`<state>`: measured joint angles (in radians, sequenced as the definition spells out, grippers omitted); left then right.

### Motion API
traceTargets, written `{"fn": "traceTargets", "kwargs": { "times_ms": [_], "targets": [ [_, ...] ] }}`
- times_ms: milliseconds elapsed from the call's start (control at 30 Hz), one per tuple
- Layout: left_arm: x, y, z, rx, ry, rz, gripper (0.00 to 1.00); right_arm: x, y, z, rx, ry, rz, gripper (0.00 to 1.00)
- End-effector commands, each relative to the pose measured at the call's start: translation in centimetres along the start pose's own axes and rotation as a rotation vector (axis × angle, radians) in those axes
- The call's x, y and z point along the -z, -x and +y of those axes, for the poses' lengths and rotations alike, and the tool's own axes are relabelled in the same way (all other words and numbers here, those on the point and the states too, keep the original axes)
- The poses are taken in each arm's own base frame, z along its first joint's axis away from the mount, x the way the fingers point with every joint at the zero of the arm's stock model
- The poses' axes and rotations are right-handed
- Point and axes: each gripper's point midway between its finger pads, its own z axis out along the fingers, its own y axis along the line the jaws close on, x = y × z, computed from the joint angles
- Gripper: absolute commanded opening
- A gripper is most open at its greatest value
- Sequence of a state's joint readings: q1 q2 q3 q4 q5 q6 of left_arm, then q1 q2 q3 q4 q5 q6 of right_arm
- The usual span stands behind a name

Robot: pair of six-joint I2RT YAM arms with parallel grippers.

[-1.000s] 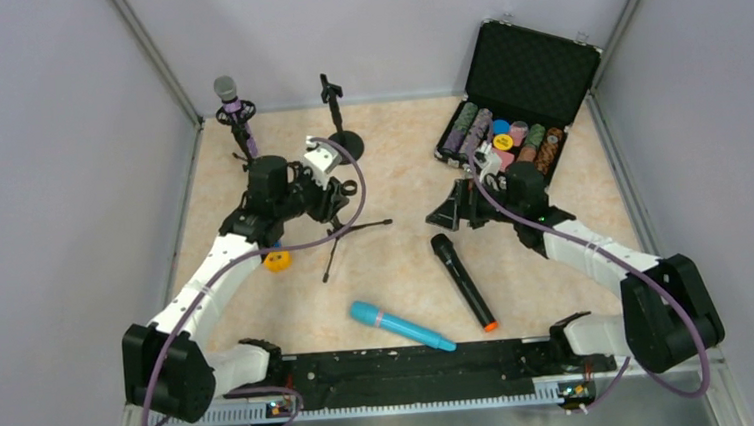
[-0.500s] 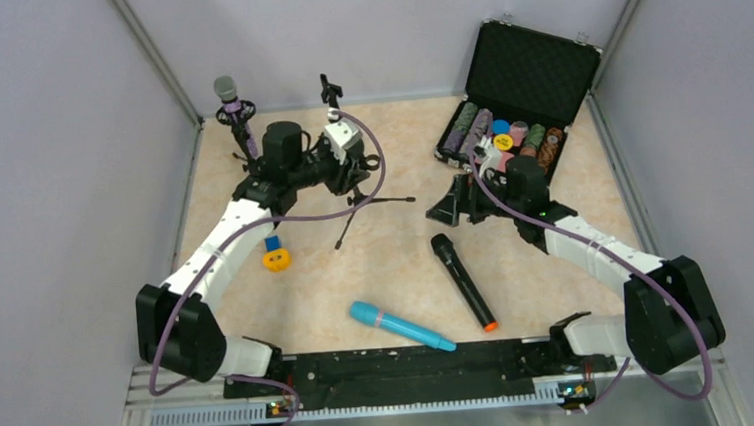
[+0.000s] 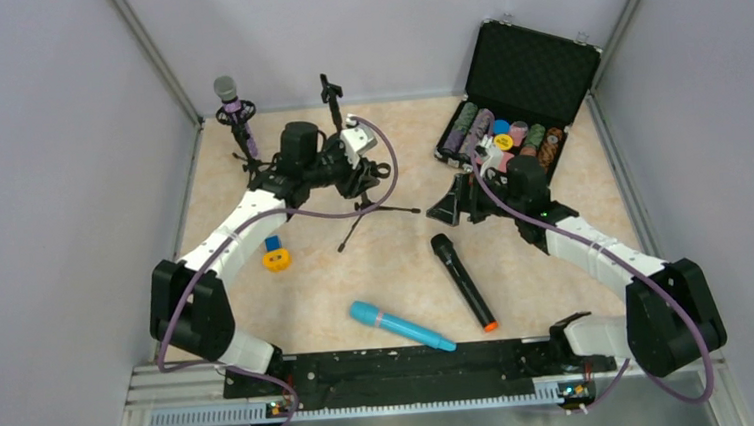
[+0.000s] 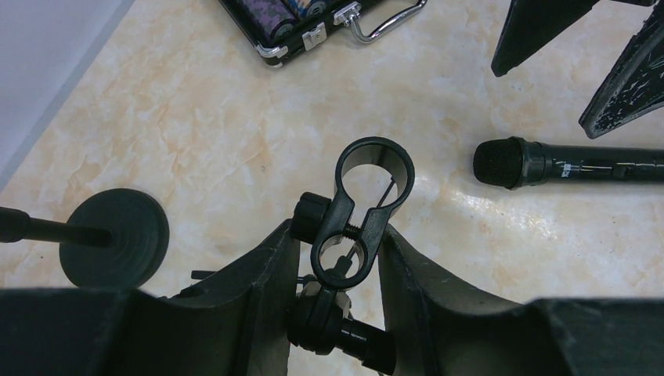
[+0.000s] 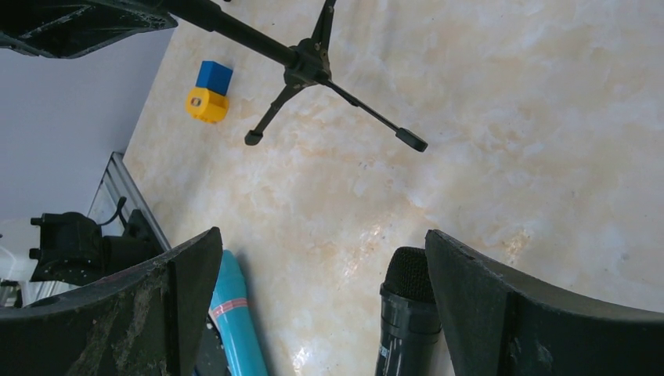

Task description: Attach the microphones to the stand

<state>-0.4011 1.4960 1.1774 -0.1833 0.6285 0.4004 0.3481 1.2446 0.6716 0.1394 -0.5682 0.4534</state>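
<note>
My left gripper should next lower the tripod stand and move it a little toward the case to release it on its spread legs, since bare table lies beneath them.
My left gripper [image 3: 362, 170] is shut on the clip end of a black tripod stand [image 3: 378, 211], holding it tilted with its legs over the table. In the left wrist view my left gripper [image 4: 337, 233] clamps the stand's joint just below its open ring clip [image 4: 374, 166]. The purple microphone [image 3: 227, 95] sits upright in a stand at the back left. The black microphone with an orange end [image 3: 463, 280] and the light blue microphone [image 3: 401, 327] lie on the table. My right gripper [image 3: 453, 206] is open and empty just behind the black microphone's head [image 5: 407, 301]; the right wrist view shows my right gripper [image 5: 321, 282] with that head in view between its jaws.
A second empty stand [image 3: 331, 94] with a round base [image 4: 113, 235] stands at the back centre. An open black case of chips [image 3: 512, 123] is at the back right. A small yellow and blue toy [image 3: 275, 255] lies at the left.
My left gripper has carried the tripod stand toward the back and right, near the round-base stand. The right arm and the lying microphones have not moved.
</note>
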Motion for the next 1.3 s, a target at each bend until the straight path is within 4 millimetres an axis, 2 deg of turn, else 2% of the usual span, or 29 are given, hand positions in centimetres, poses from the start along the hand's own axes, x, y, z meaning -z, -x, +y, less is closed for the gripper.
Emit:
{"fn": "traceTargets", "kwargs": {
  "times_ms": [0, 300, 600, 733, 1133, 1267],
  "targets": [
    [0.2, 4.9, 1.2, -0.134, 0.016, -0.11, 0.0, 0.3, 2.0, 0.6, 0.044, 0.004, -0.056, 0.99],
    [0.0, 4.5, 1.1, -0.24, -0.017, -0.083, 0.0, 0.0, 1.6, 0.2, 0.036, 0.003, -0.042, 0.99],
    [-1.6, 5.0, 2.0, -0.139, -0.006, -0.084, 0.0, 0.5, 0.8, -0.4, 0.053, -0.027, -0.038, 0.99],
    [-2.0, 4.2, 1.7, -0.128, -0.009, -0.067, 0.0, 0.1, 0.6, -0.5, 0.051, -0.021, -0.031, 0.99],
    [-3.1, 1.8, 3.2, 0.019, 0.183, -0.023, 0.0, 0.3, 0.1, -1.1, 0.051, -0.044, -0.017, 0.99],
    [-3.2, 0.7, 3.0, 0.06, 0.195, -0.005, 0.0, 0.1, -0.2, -1.2, 0.048, -0.043, -0.012, 0.99]
  ]
}}
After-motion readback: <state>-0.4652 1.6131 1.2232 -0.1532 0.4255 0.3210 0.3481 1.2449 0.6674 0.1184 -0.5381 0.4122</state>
